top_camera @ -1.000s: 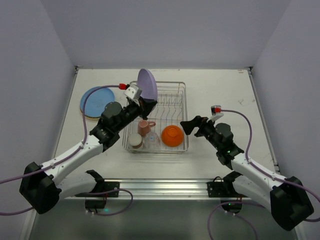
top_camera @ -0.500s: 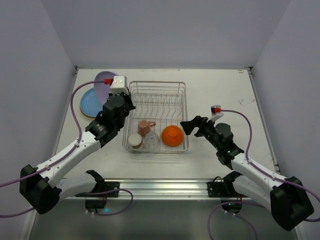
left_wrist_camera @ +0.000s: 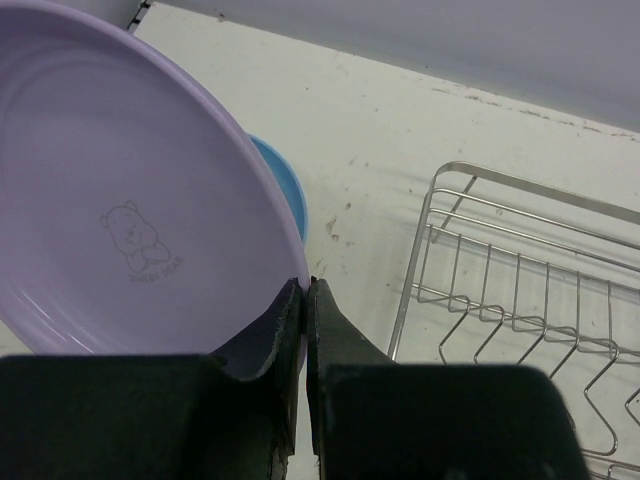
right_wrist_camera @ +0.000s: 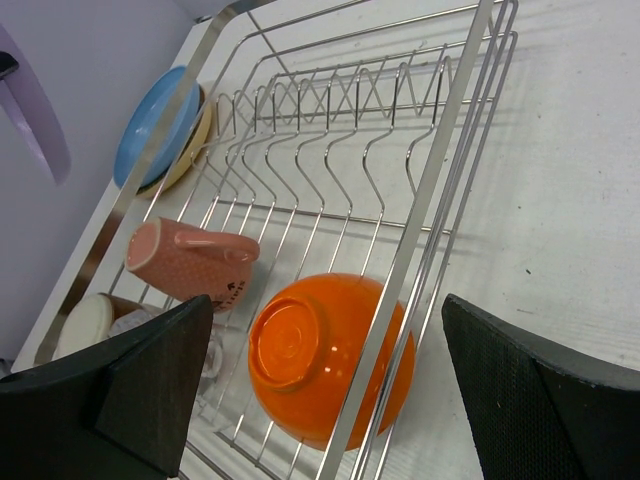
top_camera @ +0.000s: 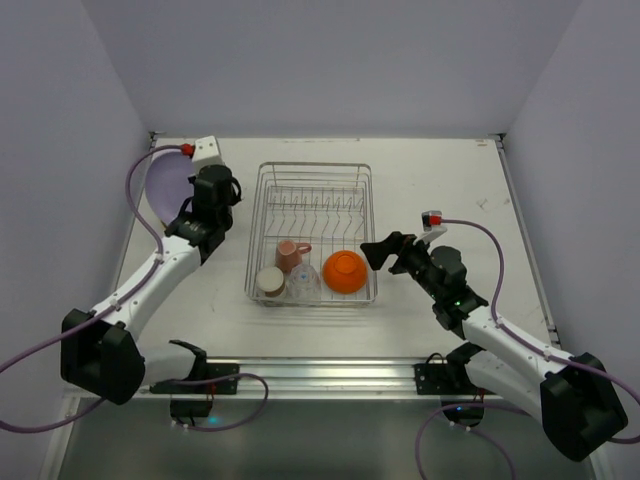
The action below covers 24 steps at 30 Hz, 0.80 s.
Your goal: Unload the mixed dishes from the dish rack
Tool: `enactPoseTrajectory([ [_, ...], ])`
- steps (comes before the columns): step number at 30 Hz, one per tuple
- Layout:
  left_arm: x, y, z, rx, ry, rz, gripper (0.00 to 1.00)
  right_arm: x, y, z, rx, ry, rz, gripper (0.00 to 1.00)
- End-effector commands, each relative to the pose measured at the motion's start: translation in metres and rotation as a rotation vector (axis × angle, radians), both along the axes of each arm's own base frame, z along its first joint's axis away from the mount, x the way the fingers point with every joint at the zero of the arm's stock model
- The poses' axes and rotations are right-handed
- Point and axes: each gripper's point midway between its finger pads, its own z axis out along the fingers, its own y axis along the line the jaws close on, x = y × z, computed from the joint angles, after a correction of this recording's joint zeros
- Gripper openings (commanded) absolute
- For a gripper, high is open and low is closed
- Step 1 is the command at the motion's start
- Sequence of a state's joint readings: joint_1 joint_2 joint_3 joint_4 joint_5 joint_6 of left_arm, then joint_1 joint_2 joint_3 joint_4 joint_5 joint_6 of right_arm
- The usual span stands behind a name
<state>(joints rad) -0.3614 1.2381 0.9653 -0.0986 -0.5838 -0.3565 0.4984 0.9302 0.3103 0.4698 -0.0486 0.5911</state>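
Note:
The light-blue plate is stacked on the tan plate, so the robot's left gripper should next lower the lavender plate onto that stack (left_wrist_camera: pixel 282 188) beside the rack.
My left gripper (top_camera: pixel 184 206) is shut on the rim of the lavender plate (top_camera: pixel 155 183), holding it tilted at the far left, left of the dish rack (top_camera: pixel 256 220). In the left wrist view the fingertips (left_wrist_camera: pixel 304 288) pinch the lavender plate (left_wrist_camera: pixel 120 220) above a light-blue plate (left_wrist_camera: pixel 286 188). The rack holds a pink mug (top_camera: pixel 292 254), a cream cup (top_camera: pixel 270 282), a clear glass (top_camera: pixel 306 283) and an upturned orange bowl (top_camera: pixel 345 271). My right gripper (top_camera: pixel 376 250) is open and empty just right of the rack, facing the orange bowl (right_wrist_camera: pixel 320 360).
The right wrist view shows the light-blue plate (right_wrist_camera: pixel 158 125) stacked on a tan plate (right_wrist_camera: pixel 196 142) on the table beyond the rack wall (right_wrist_camera: pixel 420 230). The rack's upright prongs (top_camera: pixel 318 208) stand bare. Grey walls close in the table on three sides.
My left gripper has lifted the lavender plate out of the rack prongs and carried it left, over the plate stack. The right arm has not moved.

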Motion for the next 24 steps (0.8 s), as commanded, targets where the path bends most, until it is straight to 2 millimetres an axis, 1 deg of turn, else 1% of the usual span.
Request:
enactPoseTrajectory([
  [1,0.020,-0.005,0.030,-0.034,-0.074,0.008,0.00,0.002,0.008,0.021,0.025,-0.044,0.031,0.99],
  [4,0.035,-0.002,0.024,-0.009,-0.034,0.035,0.00,0.002,0.008,0.020,0.025,-0.042,0.031,0.99],
  [5,0.042,-0.004,0.014,0.003,-0.006,0.034,0.00,0.002,0.008,0.020,0.025,-0.041,0.033,0.99],
  [6,0.048,-0.004,0.017,0.003,-0.010,0.037,0.00,0.002,0.009,0.020,0.025,-0.041,0.033,0.99],
  [8,0.058,-0.005,0.010,0.012,0.011,0.044,0.00,0.003,0.008,0.019,0.025,-0.039,0.030,0.99],
  [10,0.062,-0.002,0.005,0.012,0.024,0.065,0.00,0.003,0.009,0.020,0.025,-0.039,0.031,0.99],
  [11,0.066,0.000,0.000,0.013,0.035,0.079,0.00,0.003,0.009,0.019,0.024,-0.037,0.031,0.99],
  [13,0.069,0.001,-0.007,0.009,0.048,0.088,0.00,0.003,0.009,0.019,0.027,-0.036,0.031,0.99],
  [15,0.074,0.003,-0.018,0.006,0.070,0.102,0.00,0.003,0.009,0.019,0.027,-0.034,0.034,0.99],
  [17,0.077,0.008,-0.030,0.010,0.100,0.122,0.00,0.004,0.010,0.018,0.027,-0.030,0.036,0.99],
  [19,0.078,0.014,-0.037,0.015,0.119,0.148,0.00,0.004,0.011,0.019,0.025,-0.031,0.037,0.99],
  [22,0.081,0.026,-0.051,0.024,0.152,0.185,0.00,0.005,0.010,0.019,0.022,-0.032,0.034,0.99],
  [24,0.082,0.028,-0.056,0.025,0.161,0.191,0.00,0.005,0.009,0.018,0.019,-0.031,0.028,0.99],
])
